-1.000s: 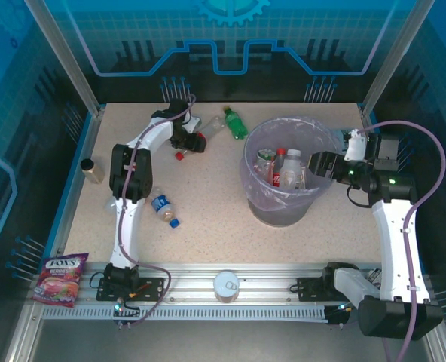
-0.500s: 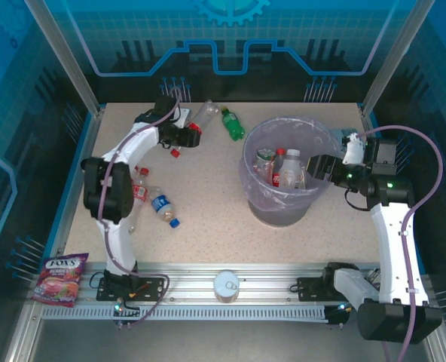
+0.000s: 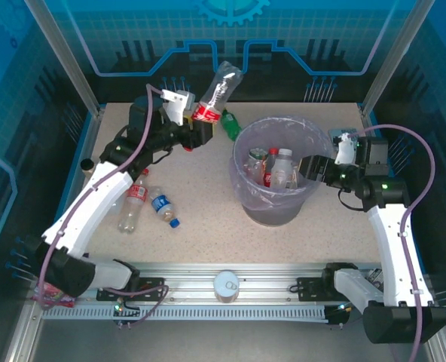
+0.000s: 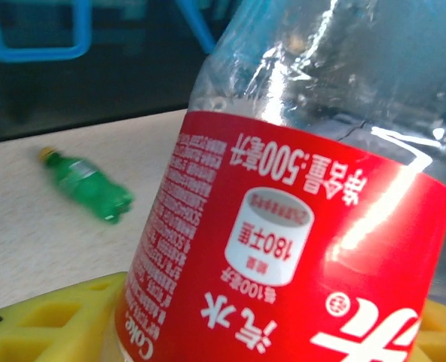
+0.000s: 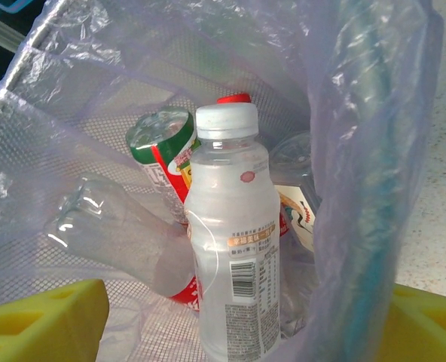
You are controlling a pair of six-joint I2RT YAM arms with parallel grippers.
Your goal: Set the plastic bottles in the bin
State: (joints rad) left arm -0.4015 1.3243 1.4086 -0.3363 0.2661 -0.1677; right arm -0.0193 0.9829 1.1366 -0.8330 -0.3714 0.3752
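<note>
The tilted clear bottle needs to go into the bin. My left gripper will first carry it across over the bin's opening (image 3: 283, 154), then let it go there.
My left gripper (image 3: 202, 118) is shut on a clear bottle with a red label (image 3: 212, 96), held tilted in the air, base up, just left of the bin (image 3: 276, 213). In the left wrist view its red label (image 4: 283, 249) sits between my yellow pads (image 4: 42, 320). The bin, lined with a pale-purple bag (image 5: 95, 113), holds several bottles, among them a white-capped one (image 5: 234, 249). My right gripper (image 3: 312, 167) stands open astride the bin's right rim. A green bottle (image 3: 230, 125) lies at the back. A red-labelled bottle (image 3: 132, 200) and a blue-labelled one (image 3: 163, 207) lie at the left.
A small amber jar (image 3: 88, 164) stands at the table's left edge. A silver tin can (image 3: 226, 285) sits on the front rail. The left arm's lower link stretches over the table's left side, near the two lying bottles.
The left arm lifted the red-labelled bottle off the back of the table and swung it up toward the bin. The bin and my right gripper shifted slightly left.
</note>
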